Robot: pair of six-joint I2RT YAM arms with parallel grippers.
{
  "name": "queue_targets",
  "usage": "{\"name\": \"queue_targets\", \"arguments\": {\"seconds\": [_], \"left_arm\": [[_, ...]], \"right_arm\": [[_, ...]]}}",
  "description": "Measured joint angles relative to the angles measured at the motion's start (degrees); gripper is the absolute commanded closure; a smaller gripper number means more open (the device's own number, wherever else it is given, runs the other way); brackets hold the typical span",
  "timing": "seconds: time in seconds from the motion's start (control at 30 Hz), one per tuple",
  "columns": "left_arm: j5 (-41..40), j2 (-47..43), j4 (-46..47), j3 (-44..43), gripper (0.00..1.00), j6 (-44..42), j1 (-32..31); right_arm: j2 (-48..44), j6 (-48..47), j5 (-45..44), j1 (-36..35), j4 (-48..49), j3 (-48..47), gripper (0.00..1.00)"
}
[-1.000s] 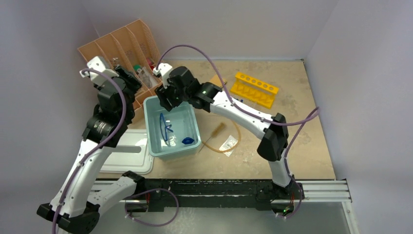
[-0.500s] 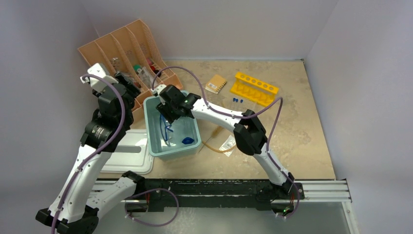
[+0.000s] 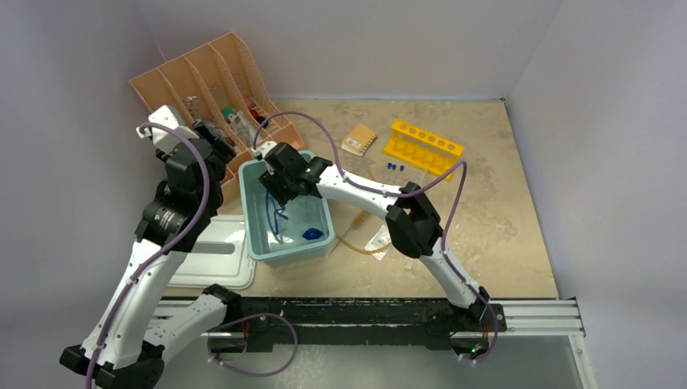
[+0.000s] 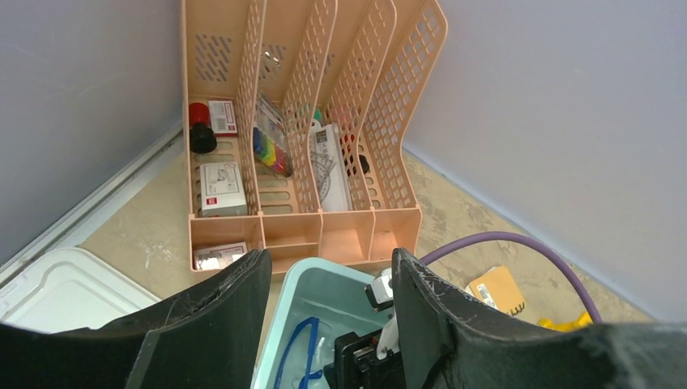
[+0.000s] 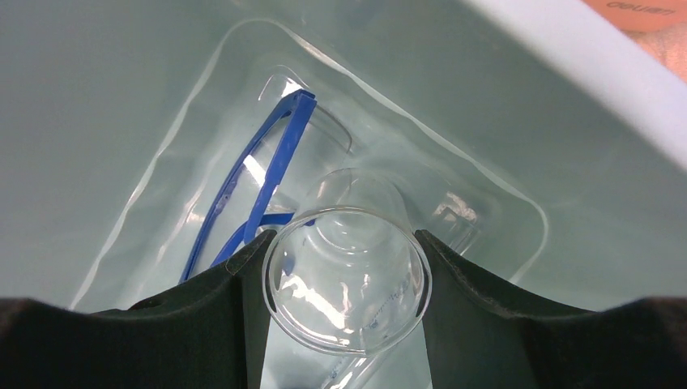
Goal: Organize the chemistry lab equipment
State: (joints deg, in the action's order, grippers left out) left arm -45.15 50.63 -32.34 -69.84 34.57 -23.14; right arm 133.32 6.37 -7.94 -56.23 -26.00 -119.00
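Note:
I will next bring my right gripper straight down toward the open bottom of the tub beside the blue-rimmed goggles to let go of the clear graduated beaker (image 5: 348,284). The beaker is still hanging over that spot.
My right gripper (image 3: 276,193) is low inside the pale teal tub (image 3: 322,241), shut on a clear beaker (image 5: 348,284) held between its fingers (image 5: 344,253). Blue-rimmed goggles (image 5: 267,174) lie on the tub floor just beyond it; they also show in the top view (image 3: 278,212). A cylinder's blue hexagonal base (image 3: 311,234) lies in the tub too. My left gripper (image 4: 330,267) is open and empty, hovering above the tub's far-left corner. Amber tubing (image 3: 364,245), a tan brush (image 3: 360,217) and blue-capped test tubes (image 3: 394,167) lie on the table to the right.
The peach file organiser (image 3: 202,81) stands at the back left with small items in its slots. A yellow tube rack (image 3: 424,147) and a tan notepad (image 3: 359,140) sit at the back. A white lid (image 3: 206,259) lies left of the tub.
My right arm has swung down from above the tub's far edge into the tub with the beaker. The left arm has shifted only slightly.

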Motion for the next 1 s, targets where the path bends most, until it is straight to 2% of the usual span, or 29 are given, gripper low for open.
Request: {"name": "queue_targets", "arguments": {"seconds": [0.3,0.77,0.9,1.0], "left_arm": [[0.85,1.11,0.00,0.02,0.44,0.31,0.00],[1.29,2.69,0.00,0.02,0.44,0.31,0.00],[1.31,2.99,0.00,0.00,0.43,0.28,0.00],[1.29,3.04,-0.02,-0.02,0.43,0.28,0.00]], "right_arm": [[3.19,0.90,-1.77,0.00,1.49,0.07,0.53],[3.17,1.20,-7.30,0.00,1.07,-0.07,0.18],[1.68,1.55,-4.07,0.04,1.44,0.57,0.14],[-2.84,2.25,-1.40,0.02,1.66,2.71,0.14]]}}
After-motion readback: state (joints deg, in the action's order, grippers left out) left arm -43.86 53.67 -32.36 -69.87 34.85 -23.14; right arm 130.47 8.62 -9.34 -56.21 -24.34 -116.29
